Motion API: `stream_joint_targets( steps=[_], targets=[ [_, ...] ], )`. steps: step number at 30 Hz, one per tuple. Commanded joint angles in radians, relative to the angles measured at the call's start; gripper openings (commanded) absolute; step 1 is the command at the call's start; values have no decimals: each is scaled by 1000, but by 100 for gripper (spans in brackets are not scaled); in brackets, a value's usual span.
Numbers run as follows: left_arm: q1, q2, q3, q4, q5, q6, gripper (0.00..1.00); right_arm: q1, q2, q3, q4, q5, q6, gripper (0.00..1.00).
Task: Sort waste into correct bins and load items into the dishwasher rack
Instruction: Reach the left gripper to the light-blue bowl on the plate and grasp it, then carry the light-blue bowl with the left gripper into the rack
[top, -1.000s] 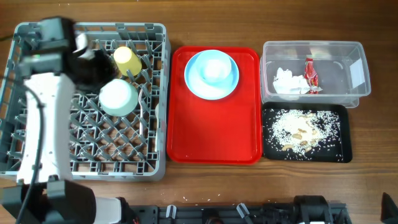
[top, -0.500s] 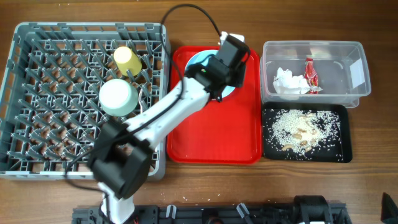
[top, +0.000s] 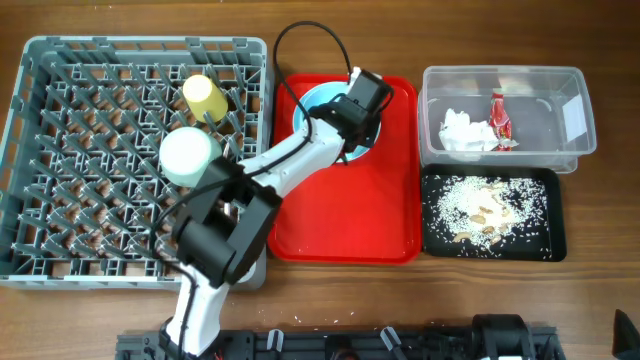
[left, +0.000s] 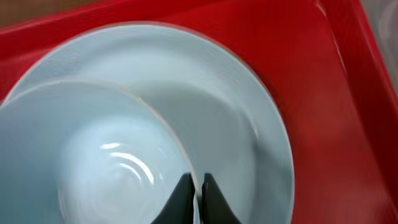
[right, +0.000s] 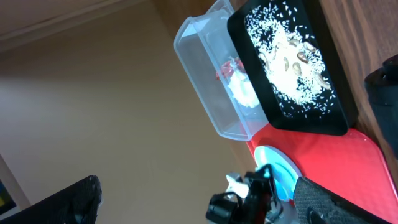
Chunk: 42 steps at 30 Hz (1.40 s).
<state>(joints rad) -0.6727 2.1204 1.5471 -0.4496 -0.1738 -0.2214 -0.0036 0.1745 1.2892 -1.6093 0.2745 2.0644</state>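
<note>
My left gripper lifts and carries the smaller bowl next, back to the rack (top: 175, 215) beside the green bowl already in the rack (top: 60, 200), then releases it.
The light blue plate (top: 312, 108) lies on the flat red tray (top: 345, 215), with a smaller pale bowl (left: 93, 155) on it. My left gripper (top: 347, 122) is down on them. In the left wrist view its fingers (left: 196, 193) are shut on the smaller bowl's rim, and the plate (left: 249, 124) shows beneath. The yellow cup (top: 205, 95) and an upturned pale green bowl (top: 190, 156) sit in the grey dishwasher rack (top: 60, 200). The napkin (top: 462, 132) and red wrapper (top: 499, 118) lie in the clear tub (top: 575, 120). Rice scraps (top: 485, 210) lie in the black tray (top: 555, 245). My right gripper (right: 196, 186) is open, empty and held high. The spoon and fork are out of view.
The left arm stretches from the rack's front right corner across the red tray's left half. The right wrist view shows the clear tub (right: 211, 93), the black tray (right: 336, 118), the red tray (right: 348, 168) and the plate (right: 283, 171) from far off.
My left arm swung from the rack's back left corner across to the red tray. It has come down on the plate and the smaller bowl. The cup and green bowl have not moved.
</note>
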Motion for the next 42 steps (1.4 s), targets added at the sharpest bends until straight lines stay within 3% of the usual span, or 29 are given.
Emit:
stream_joint_targets(
  steps=[1, 5, 9, 14, 16, 21, 27, 31, 34, 35, 37, 38, 42],
  targets=[
    [0, -283, 36, -189, 137, -48, 4, -5, -10, -2, 2, 18, 7, 100],
    [39, -611, 38, -491, 299, -101, 4, -5, -10, -2, 2, 18, 7, 100],
    [221, -836, 38, -770, 501, -84, 4, -5, -10, -2, 2, 18, 7, 100],
    [558, -870, -35, -1014, 960, 194, 4, -5, -10, -2, 2, 18, 7, 100],
    [694, -863, -163, -1029, 1091, 298, 4, -5, -10, -2, 2, 18, 7, 100],
    [975, -826, -475, -979, 1255, 462, 4, -5, -10, -2, 2, 18, 7, 100],
    [1203, -642, -656, -970, 1265, 681, 4, -5, -10, -2, 2, 18, 8, 100],
    [1350, -558, -656, -894, 1235, 685, 4, -5, -10, -2, 2, 18, 7, 100],
    [1453, -557, -653, -824, 1235, 621, 5, -5, -10, -2, 2, 18, 7, 100],
    [1484, -557, -637, -813, 1235, 575, 17, -5, -10, -2, 2, 18, 7, 100],
    [1508, -557, -593, -826, 1236, 532, 57, -5, -10, -2, 2, 18, 7, 100],
    [1511, -557, -558, -845, 1236, 519, 100, -5, -10, -2, 2, 18, 7, 100],
    [1509, -575, -360, -994, 1235, 520, 100, -5, -10, -2, 2, 18, 7, 100]
  ],
)
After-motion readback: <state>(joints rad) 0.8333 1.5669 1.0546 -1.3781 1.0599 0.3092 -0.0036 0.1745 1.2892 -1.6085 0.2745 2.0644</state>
